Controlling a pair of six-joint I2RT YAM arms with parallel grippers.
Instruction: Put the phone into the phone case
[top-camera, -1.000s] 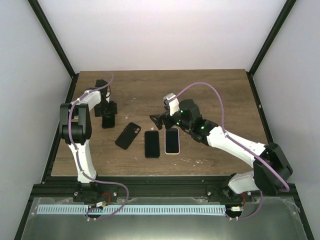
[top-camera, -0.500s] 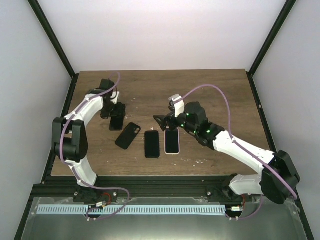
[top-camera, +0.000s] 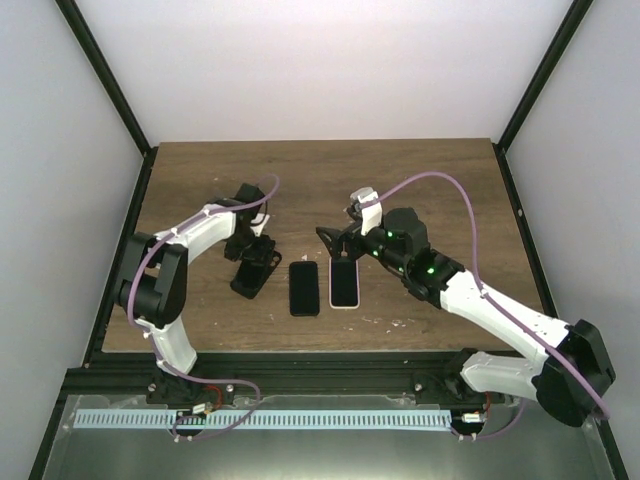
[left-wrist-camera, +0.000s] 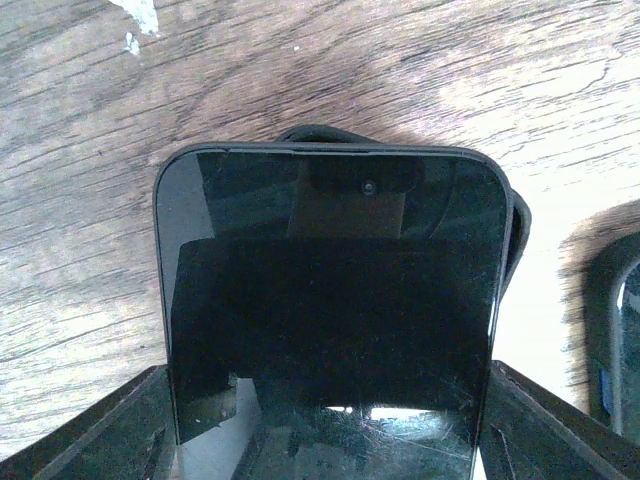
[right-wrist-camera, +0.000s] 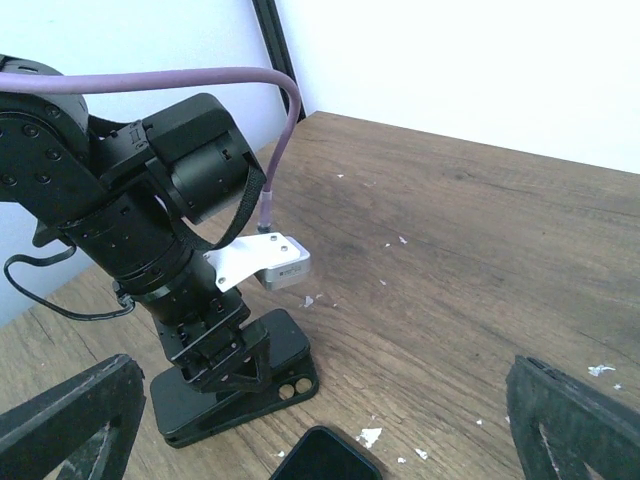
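The case's rim slants past the phone's top edge, so my left gripper will next turn toward that slant, lower the phone onto the black case and let it go.
My left gripper is shut on a black phone, gripping its two long edges low over the table. The phone lies tilted over the black phone case, whose rim shows past the phone's top and right edges. The right wrist view shows the phone held just above the case, by its camera cutout. My right gripper is open and empty, hovering to the right of them, with its fingers spread wide.
A second black phone lies face up at the table's middle, and a phone in a white case lies just right of it, below my right gripper. Small white flecks are scattered on the wooden table.
My left gripper has carried the black phone from the far left towards the right and nearer, onto the case. My right arm has shifted slightly right.
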